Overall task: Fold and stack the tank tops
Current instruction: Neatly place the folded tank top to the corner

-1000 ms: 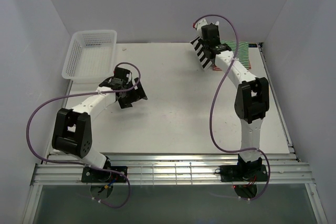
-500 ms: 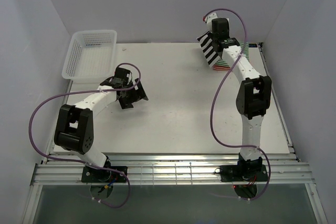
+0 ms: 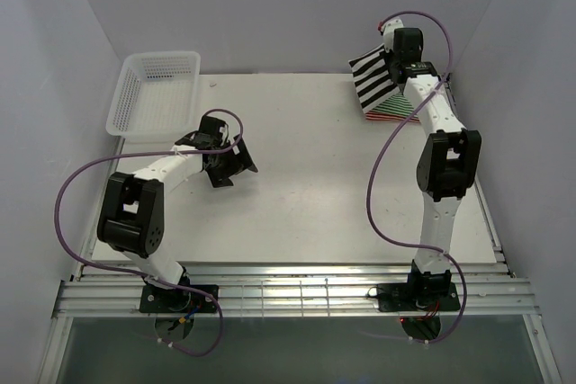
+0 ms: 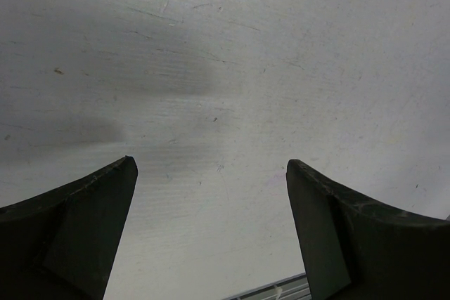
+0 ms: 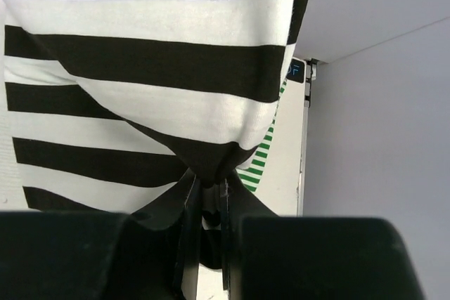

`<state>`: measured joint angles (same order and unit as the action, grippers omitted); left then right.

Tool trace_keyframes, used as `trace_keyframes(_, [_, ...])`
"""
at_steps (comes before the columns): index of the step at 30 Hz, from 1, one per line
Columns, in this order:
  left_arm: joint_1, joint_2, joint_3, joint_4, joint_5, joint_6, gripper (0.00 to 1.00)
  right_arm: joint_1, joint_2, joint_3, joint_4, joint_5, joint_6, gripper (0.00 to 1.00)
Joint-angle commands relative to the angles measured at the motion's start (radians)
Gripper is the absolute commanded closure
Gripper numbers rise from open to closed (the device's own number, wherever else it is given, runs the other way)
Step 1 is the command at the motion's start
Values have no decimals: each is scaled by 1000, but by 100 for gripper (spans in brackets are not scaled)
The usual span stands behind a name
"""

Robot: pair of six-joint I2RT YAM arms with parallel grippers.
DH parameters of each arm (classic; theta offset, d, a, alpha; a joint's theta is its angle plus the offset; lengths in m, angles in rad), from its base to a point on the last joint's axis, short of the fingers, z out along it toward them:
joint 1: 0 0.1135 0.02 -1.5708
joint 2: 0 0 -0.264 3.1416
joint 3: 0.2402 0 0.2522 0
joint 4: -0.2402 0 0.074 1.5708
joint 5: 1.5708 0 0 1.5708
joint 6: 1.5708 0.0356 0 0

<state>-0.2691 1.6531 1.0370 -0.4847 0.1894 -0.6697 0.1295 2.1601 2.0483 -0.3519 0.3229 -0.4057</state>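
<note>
I will move my right gripper to the right in the top view, down over the green-and-white tank top's edge by the wall, and release, because that edge is uncovered.
At the far right corner my right gripper (image 3: pixel 393 58) is shut on the folded black-and-white tank top (image 3: pixel 373 78), which hangs from its fingers over the stack there. In the right wrist view the black-and-white tank top (image 5: pixel 148 68) fills the upper left of the frame, pinched at my right gripper (image 5: pixel 207 184). Under it shows an edge of the green-and-white tank top (image 5: pixel 261 158), and the red-and-white tank top (image 3: pixel 389 111) peeks out at the stack's near edge. My left gripper (image 3: pixel 236 168) stands open above bare table, nothing between its fingers (image 4: pixel 84 223).
A white mesh basket (image 3: pixel 155 92) sits at the far left corner. The right wall and the table's raised right edge (image 3: pixel 454 114) run close beside the stack. A metal rail (image 3: pixel 297 290) crosses the near edge.
My right gripper has carried the black-and-white tank top rightward and farther back, over the stack in the corner. The left gripper has shifted slightly right.
</note>
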Motion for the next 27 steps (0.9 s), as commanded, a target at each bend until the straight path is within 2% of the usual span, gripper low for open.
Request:
trace_keyframes(1, [5, 7, 26, 24, 27, -19, 2, -50, 29, 59, 28, -86, 63, 92])
trace_keyframes(11, [7, 60, 63, 21, 64, -11, 2, -180, 132, 50, 91, -340, 197, 92])
trace_keyframes(15, [7, 74, 80, 12, 59, -7, 2, -211, 156, 44, 116, -349, 246, 91])
trace_keyframes(18, [7, 85, 90, 9, 59, -7, 2, -226, 165, 26, 122, -349, 286, 84])
trace_keyframes(21, [7, 96, 98, 6, 62, -7, 2, -240, 162, 15, 123, -369, 324, 64])
trace_keyframes(22, [7, 97, 104, 5, 64, -7, 2, -243, 156, 9, 123, -378, 330, 50])
trace_keyframes(24, [5, 97, 109, -3, 65, -7, 2, -245, 123, -11, 128, -384, 346, 35])
trace_keyframes(25, [7, 96, 113, -5, 67, -7, 2, -245, 109, -31, 128, -390, 347, 16])
trace_keyframes(26, [7, 91, 115, -6, 65, -4, 2, -245, 93, -40, 125, -387, 352, 4])
trace_keyframes(27, [7, 88, 116, -8, 65, -2, 2, -245, 58, -49, 126, -383, 364, 10])
